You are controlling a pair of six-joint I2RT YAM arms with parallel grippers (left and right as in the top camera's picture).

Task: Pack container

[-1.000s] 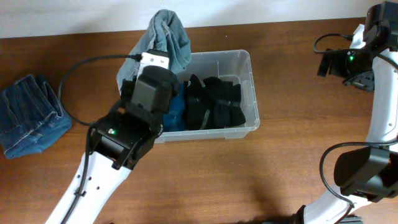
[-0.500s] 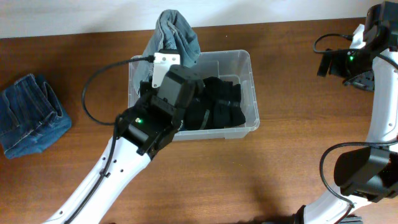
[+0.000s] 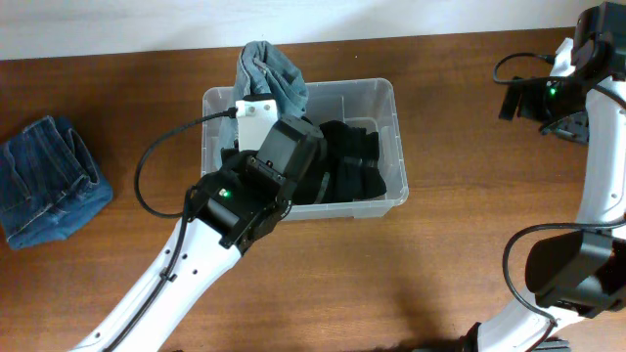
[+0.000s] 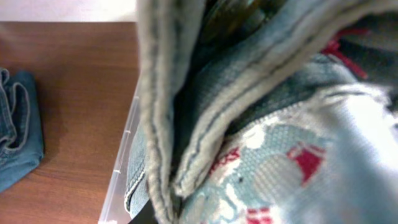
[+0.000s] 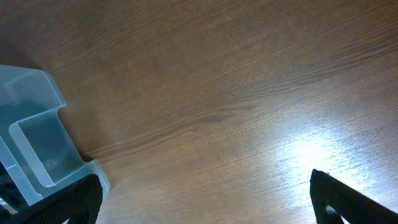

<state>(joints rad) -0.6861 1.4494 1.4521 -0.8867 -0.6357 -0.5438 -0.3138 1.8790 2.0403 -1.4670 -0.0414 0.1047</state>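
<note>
Next, my left gripper lifts across the container's rim, then lowers and releases on the bare table (image 3: 164,174) (image 4: 84,124) beside the darker jeans, to their right in the overhead view.
The container (image 3: 387,96) is a clear tub at mid-table, holding black clothes (image 3: 347,161). A pair of light blue jeans (image 3: 272,70) hangs from my left gripper above it. The jeans fill the left wrist view (image 4: 249,93), with the tub's rim (image 4: 121,168) beneath. My left arm (image 3: 279,156) reaches over the tub's left half. Its fingers are buried in the denim, shut on it. My right gripper (image 5: 205,202) is open and empty over bare table, right of the tub's corner (image 5: 37,143). In the overhead view it is at the far right (image 3: 548,98).
A folded pair of darker blue jeans (image 3: 44,181) lies at the table's left edge, also in the left wrist view (image 4: 15,137). A black cable (image 3: 147,166) loops left of my left arm. A pale wall runs along the table's far edge.
My left arm has swung right, over the tub. The light blue jeans moved with it. The right arm has not moved.
</note>
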